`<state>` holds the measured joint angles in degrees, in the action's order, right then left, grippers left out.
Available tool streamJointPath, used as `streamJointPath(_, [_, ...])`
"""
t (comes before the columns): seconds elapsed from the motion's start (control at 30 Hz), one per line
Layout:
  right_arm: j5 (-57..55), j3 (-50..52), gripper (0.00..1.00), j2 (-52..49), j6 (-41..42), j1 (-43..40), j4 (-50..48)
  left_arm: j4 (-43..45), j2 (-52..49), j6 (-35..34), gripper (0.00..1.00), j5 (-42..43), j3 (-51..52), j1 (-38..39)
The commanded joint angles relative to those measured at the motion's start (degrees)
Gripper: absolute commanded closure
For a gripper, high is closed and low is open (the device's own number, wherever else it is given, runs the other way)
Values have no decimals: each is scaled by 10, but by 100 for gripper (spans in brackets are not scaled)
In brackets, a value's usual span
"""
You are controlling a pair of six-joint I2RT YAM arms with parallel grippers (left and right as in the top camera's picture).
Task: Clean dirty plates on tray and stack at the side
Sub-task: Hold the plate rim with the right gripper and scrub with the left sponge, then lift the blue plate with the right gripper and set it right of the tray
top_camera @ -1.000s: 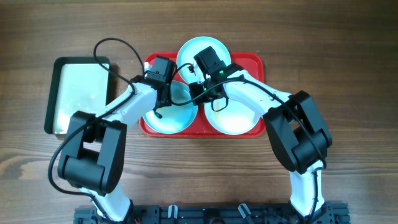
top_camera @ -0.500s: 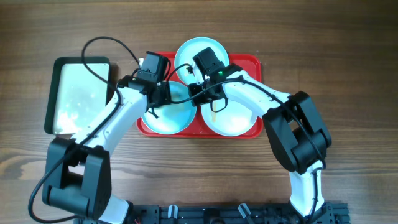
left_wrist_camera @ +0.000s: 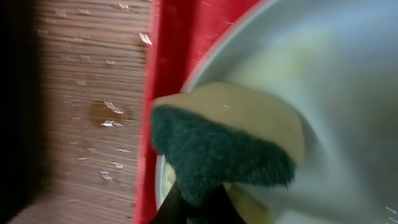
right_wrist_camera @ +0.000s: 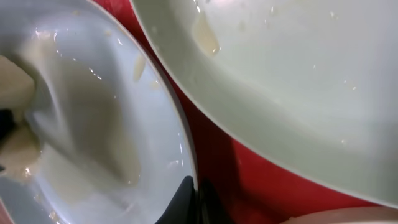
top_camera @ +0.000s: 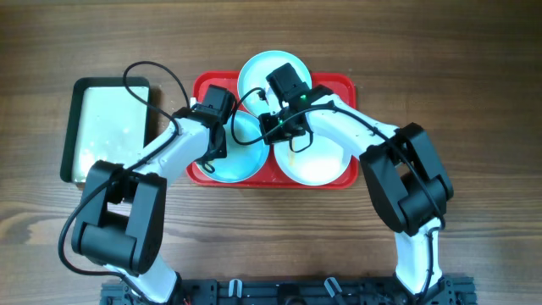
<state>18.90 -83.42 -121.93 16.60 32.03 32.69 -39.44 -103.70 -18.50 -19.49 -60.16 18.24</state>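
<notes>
My right gripper will lift the plate, move it to the right in the overhead view, lower it and let it go, because bare wood past the tray is there.
The red tray (top_camera: pixel 343 85) holds three plates: an aqua plate (top_camera: pixel 273 63) at the back, an aqua plate (top_camera: pixel 241 161) at the front left and a white plate (top_camera: pixel 326 165) at the front right. My left gripper (top_camera: pixel 213 146) is shut on a yellow sponge with a green scouring face (left_wrist_camera: pixel 217 149). It presses the sponge onto the front-left aqua plate (left_wrist_camera: pixel 336 93) near its left rim. My right gripper (right_wrist_camera: pixel 194 198) is shut on that plate's right rim (right_wrist_camera: pixel 180 130), beside the white plate (right_wrist_camera: pixel 298 81).
A smaller black-rimmed, white-lined tray (top_camera: pixel 106 127) lies left of the red tray. Bare wood table (left_wrist_camera: pixel 93 112) lies just past the red tray's left rim (left_wrist_camera: pixel 165 93). Pale smears show on both plates in the right wrist view.
My left gripper has moved the sponge across the front-left aqua plate toward its left front edge. My right gripper has stayed clamped on the plate's rim.
</notes>
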Motion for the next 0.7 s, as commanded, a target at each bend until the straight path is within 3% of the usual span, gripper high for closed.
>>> streamJointPath(0.0, [-14, -12, 96, -2, -27, -19, 14, -9, 18, -48, 96, -120, 5, -9])
streamJointPath(0.07, [-12, -12, 96, 12, -31, -19, 15, -5, 47, -54, 96, -93, 1, -13])
streamJointPath(0.17, [-13, -12, 96, 42, -32, -19, 14, 11, 113, -53, 96, 35, -3, -27])
streamJointPath(0.27, [-34, -12, 96, 83, -47, -19, 13, 39, 197, -53, 96, 263, -3, -72])
streamJointPath(0.33, [-66, -12, 96, 103, -56, -18, 20, 40, 227, -53, 96, 341, -3, -102])
streamJointPath(0.47, [-108, -12, 96, 145, -117, -5, 25, 17, 241, -64, 96, 358, -3, -177])
streamJointPath(0.67, [-403, -12, 96, 223, -239, 76, 0, -6, 241, -55, 96, 344, -3, -274])
